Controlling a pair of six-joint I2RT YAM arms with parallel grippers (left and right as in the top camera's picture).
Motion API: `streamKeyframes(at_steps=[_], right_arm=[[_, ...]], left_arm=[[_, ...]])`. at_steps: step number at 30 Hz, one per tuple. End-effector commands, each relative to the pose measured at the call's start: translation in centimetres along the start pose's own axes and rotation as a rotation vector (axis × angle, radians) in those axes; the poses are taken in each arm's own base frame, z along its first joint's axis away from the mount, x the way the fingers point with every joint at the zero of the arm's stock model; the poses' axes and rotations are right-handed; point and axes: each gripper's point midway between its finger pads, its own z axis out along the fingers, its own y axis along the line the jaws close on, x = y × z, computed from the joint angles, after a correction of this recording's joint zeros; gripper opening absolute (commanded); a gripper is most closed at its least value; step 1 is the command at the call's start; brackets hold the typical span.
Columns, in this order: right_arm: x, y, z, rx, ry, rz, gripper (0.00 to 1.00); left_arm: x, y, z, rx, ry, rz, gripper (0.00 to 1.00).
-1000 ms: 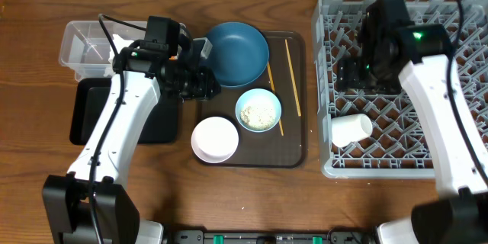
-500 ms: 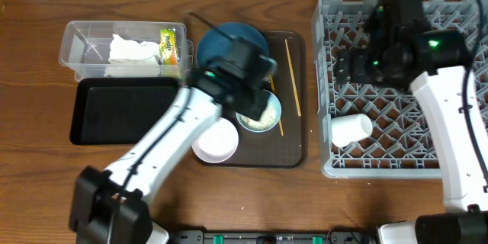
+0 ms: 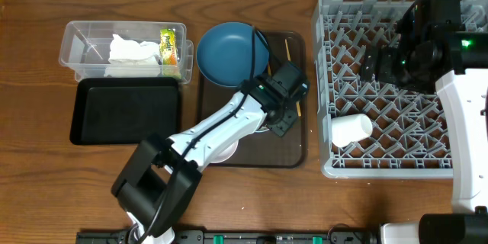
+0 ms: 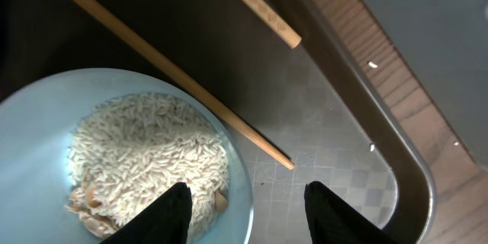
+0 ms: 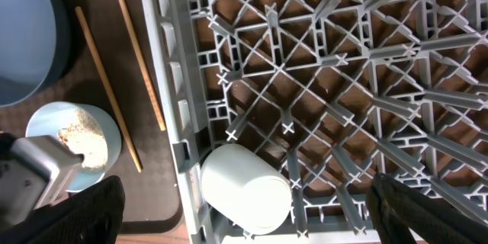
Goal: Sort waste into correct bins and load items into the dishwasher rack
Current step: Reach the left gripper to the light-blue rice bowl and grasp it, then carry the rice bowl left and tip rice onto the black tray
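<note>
The pale blue bowl's rim (image 4: 252, 201) runs between my open fingers, so my left gripper moves down onto it and closes next, one finger inside over the rice.
My left gripper (image 3: 279, 113) (image 4: 248, 213) is open over the small pale blue bowl (image 4: 34, 114). One finger is above the beige rice-like crumbs (image 4: 145, 152), the other above the brown serving tray (image 4: 335, 145). Two wooden chopsticks (image 4: 168, 69) (image 3: 287, 52) lie on that tray beside the bowl. The large dark blue bowl (image 3: 229, 52) sits at the tray's back. The white bowl (image 3: 226, 152) is mostly hidden under my left arm. My right gripper (image 3: 372, 67) (image 5: 245, 187) is open and empty above the grey dishwasher rack (image 3: 396, 164) (image 5: 320, 69). The white cup (image 3: 351, 130) (image 5: 244, 194) lies on its side in the rack.
The clear tub (image 3: 76, 46) at the back left holds crumpled white tissue (image 3: 130, 52) and the yellow-orange snack wrapper (image 3: 168, 47). The shallow black tray (image 3: 126, 110) lies in front of it. The pale blue bowl (image 5: 76, 133) and chopsticks (image 5: 107, 91) also show in the right wrist view.
My left arm swung right from the clear tub to the pale blue bowl, uncovering the tub with tissue and wrapper. My right gripper drifted right over the rack.
</note>
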Motion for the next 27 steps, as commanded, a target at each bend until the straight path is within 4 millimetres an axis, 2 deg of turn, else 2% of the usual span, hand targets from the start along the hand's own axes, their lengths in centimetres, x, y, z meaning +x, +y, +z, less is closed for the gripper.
streamKeyframes(at_steps=[1, 14, 21, 27], right_arm=[[-0.3, -0.1, -1.1, -0.005, -0.035, -0.011, 0.99], [-0.2, -0.1, -1.1, -0.004, -0.027, -0.01, 0.99], [-0.2, -0.1, -1.1, -0.004, -0.027, -0.01, 0.99], [-0.2, -0.1, -1.1, -0.004, -0.027, -0.01, 0.99]], left_arm=[[0.0, 0.4, 0.6, -0.027, 0.007, 0.011, 0.51], [0.3, 0.6, 2.0, -0.036, 0.032, 0.01, 0.36], [0.4, 0.7, 2.5, -0.036, 0.039, 0.01, 0.34], [0.5, 0.7, 3.0, -0.036, 0.044, 0.01, 0.29]])
